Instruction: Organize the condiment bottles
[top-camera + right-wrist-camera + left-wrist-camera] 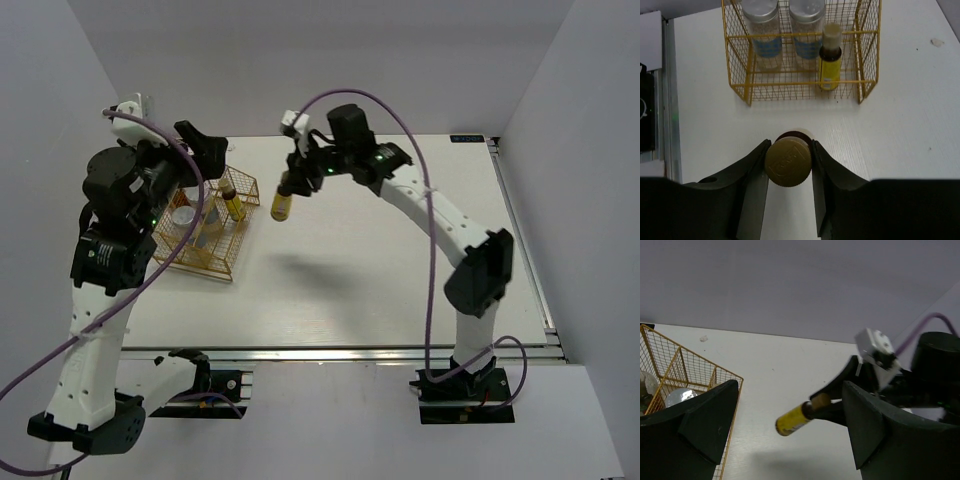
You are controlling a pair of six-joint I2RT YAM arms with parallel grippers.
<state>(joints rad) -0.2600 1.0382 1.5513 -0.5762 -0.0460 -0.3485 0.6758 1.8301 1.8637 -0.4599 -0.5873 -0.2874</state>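
Observation:
I need to move my right gripper to the left in the top view. Then I should lower its bottle into the basket (222,237), in the empty space beside the second amber bottle.
My right gripper (298,178) is shut on the gold cap (788,162) of a dark amber bottle with a yellow label (282,200). It holds the bottle in the air, to the right of the gold wire basket (246,228). The bottle also shows in the left wrist view (794,420). In the basket (867,60) stand two white bottles with silver caps (760,31) (807,27) and a second amber bottle (830,62). My left gripper (203,150) is open and empty above the basket's far side. The larger black-capped bottle is not in view.
The basket stands at the table's left, partly under my left arm (120,215). White walls close in the table on the left, back and right. A metal rail (340,352) runs along the near edge.

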